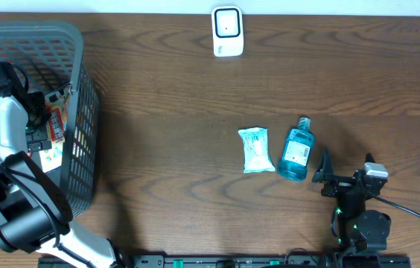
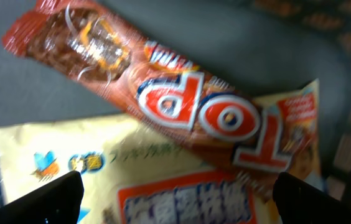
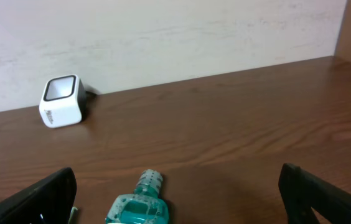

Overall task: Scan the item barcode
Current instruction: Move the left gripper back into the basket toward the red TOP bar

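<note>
My left gripper lowers onto the lettered part of the red "TOP" snack packet (image 2: 182, 102) next, before it closes.
My left gripper (image 1: 39, 119) hangs inside the grey basket (image 1: 83, 89), open, just above the items there. In the left wrist view its gripper (image 2: 175, 208) stands wide over a cream packet (image 2: 70, 168) with an orange label. A red "TOP" snack packet (image 2: 182, 102) lies across that packet. The white barcode scanner (image 1: 227, 31) stands at the table's far edge. My right gripper (image 1: 325, 177) rests open at the front right, empty. A blue bottle (image 3: 139, 202) lies just ahead of it, cap pointing toward the far edge.
A white and teal packet (image 1: 256, 150) lies to the left of the blue bottle (image 1: 297, 151) on the brown wooden table (image 1: 180, 112). The basket's mesh walls surround the left gripper. A pale wall (image 3: 163, 31) backs the table.
</note>
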Controlling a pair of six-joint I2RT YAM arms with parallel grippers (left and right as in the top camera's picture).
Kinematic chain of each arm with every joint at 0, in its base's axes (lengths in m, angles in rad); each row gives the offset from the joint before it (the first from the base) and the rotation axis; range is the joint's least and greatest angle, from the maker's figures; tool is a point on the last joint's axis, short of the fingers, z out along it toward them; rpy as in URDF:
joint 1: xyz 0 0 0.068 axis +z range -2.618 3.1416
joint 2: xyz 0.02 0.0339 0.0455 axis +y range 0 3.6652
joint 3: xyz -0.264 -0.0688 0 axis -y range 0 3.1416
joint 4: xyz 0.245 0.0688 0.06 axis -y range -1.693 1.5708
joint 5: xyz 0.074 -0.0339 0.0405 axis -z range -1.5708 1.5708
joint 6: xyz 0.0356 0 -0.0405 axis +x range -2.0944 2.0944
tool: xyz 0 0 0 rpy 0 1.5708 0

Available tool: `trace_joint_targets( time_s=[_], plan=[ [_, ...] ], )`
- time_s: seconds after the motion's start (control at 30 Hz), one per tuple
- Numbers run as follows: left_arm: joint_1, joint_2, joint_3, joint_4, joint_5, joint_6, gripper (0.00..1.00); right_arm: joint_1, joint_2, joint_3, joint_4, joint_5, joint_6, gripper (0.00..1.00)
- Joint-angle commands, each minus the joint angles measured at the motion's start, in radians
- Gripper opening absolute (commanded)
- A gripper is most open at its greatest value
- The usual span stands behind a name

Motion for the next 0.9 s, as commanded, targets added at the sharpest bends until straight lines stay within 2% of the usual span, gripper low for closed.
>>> trace_joint_targets(
  time_s=[0.0,0.23,0.67,0.7,0.77,0.87],
  plan=[
    [0.005,0.010,0.008,0.018,-0.092,-0.035,0.98,0.005,0.000,-0.002,-0.002,0.015,-0.011,0.99],
    [0.005,0.023,0.006,0.048,-0.167,-0.034,0.98,0.005,0.000,-0.002,-0.002,0.015,-0.011,0.99],
    [0.007,0.168,0.004,0.072,-0.165,-0.023,0.98,0.005,0.000,-0.002,-0.002,0.015,-0.011,0.99],
    [0.007,0.171,0.003,0.068,-0.166,-0.014,0.93,0.005,0.000,-0.002,-0.002,0.015,-0.011,0.99],
    [0.007,0.169,0.003,0.066,-0.165,0.013,0.63,0.005,0.000,-0.002,-0.002,0.015,-0.011,0.99],
    [0.008,0.154,0.003,0.060,-0.165,0.043,0.29,0.005,0.000,-0.002,-0.002,0.015,-0.011,0.99]
  ],
)
